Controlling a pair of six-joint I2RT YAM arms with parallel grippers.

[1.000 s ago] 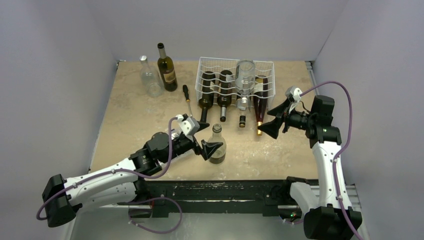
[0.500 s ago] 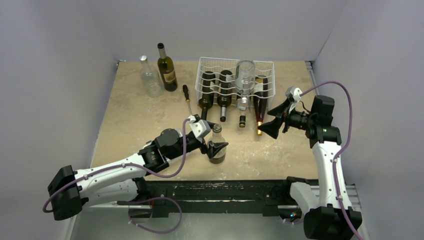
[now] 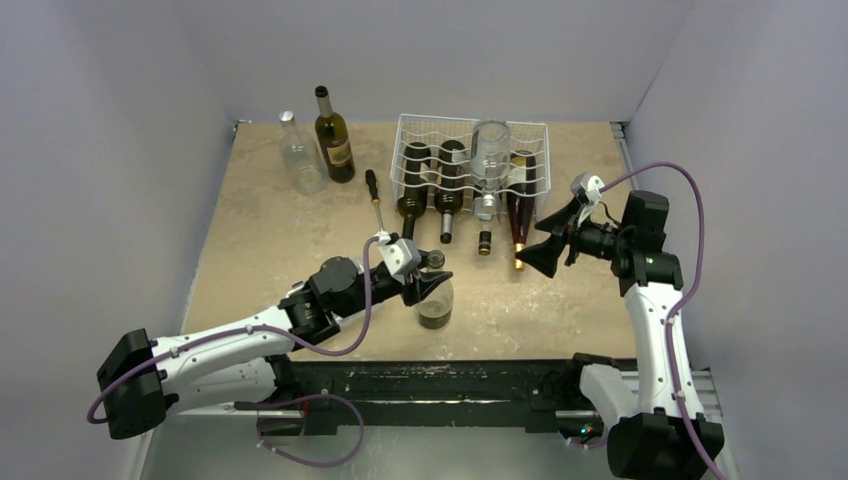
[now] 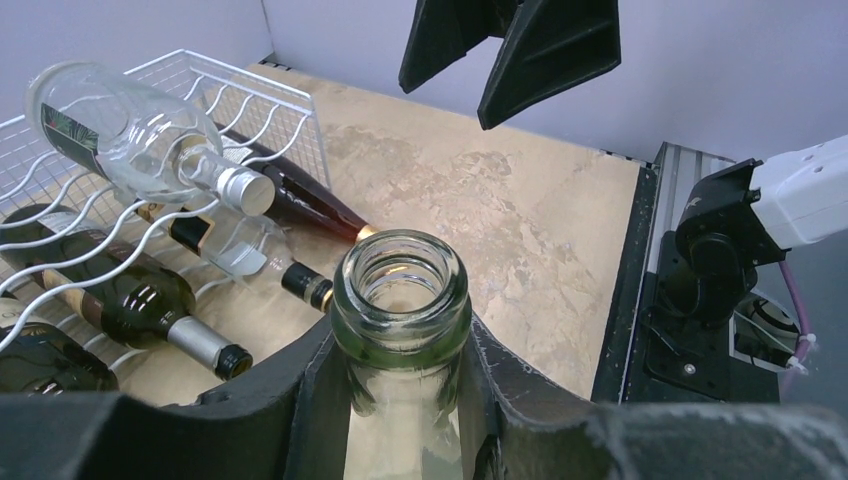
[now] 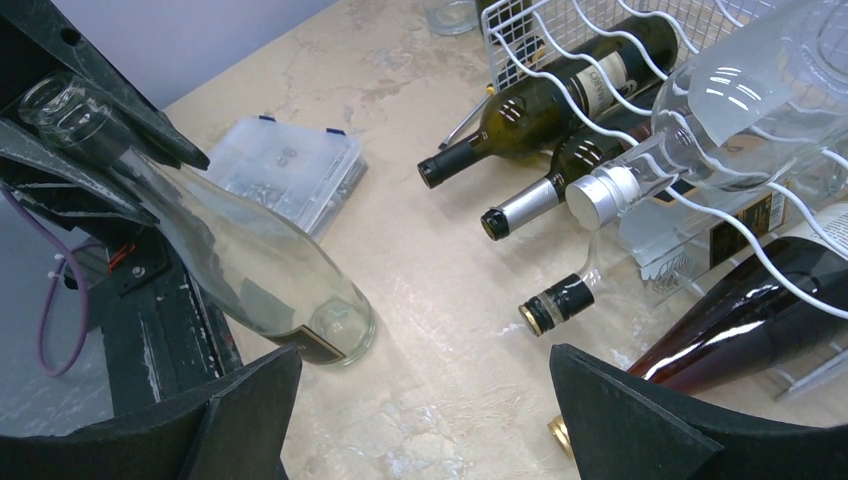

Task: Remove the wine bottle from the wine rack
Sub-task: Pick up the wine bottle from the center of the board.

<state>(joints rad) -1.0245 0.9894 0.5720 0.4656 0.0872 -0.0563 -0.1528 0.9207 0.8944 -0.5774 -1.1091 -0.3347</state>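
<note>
My left gripper is holding the wine bottle and needs to swing outward and to the left in the top view next. It should let go of the wine bottle beside the upright clear bottle, where the tabletop is bare.
The white wire wine rack (image 3: 415, 135) stands at the back centre and holds several lying bottles: two dark green ones, clear ones and a red-brown bottle (image 3: 519, 210) at its right end. An empty clear glass bottle (image 3: 435, 305) stands on the table in front of the rack, leaning a little. My left gripper (image 3: 432, 280) is shut on its neck; in the left wrist view the fingers (image 4: 310, 390) press just below the open mouth (image 4: 401, 290). My right gripper (image 3: 545, 255) hangs open by the red-brown bottle's (image 5: 740, 320) neck, holding nothing.
An upright clear bottle (image 3: 300, 155) and an upright dark bottle (image 3: 333, 140) stand at the back left. A screwdriver (image 3: 376, 198) lies left of the rack. A clear plastic parts box (image 5: 285, 170) shows in the right wrist view. The black base rail (image 3: 430, 380) runs along the near edge.
My left gripper moved in from the left and closed its jaws round the clear bottle's neck. The right arm has not moved.
</note>
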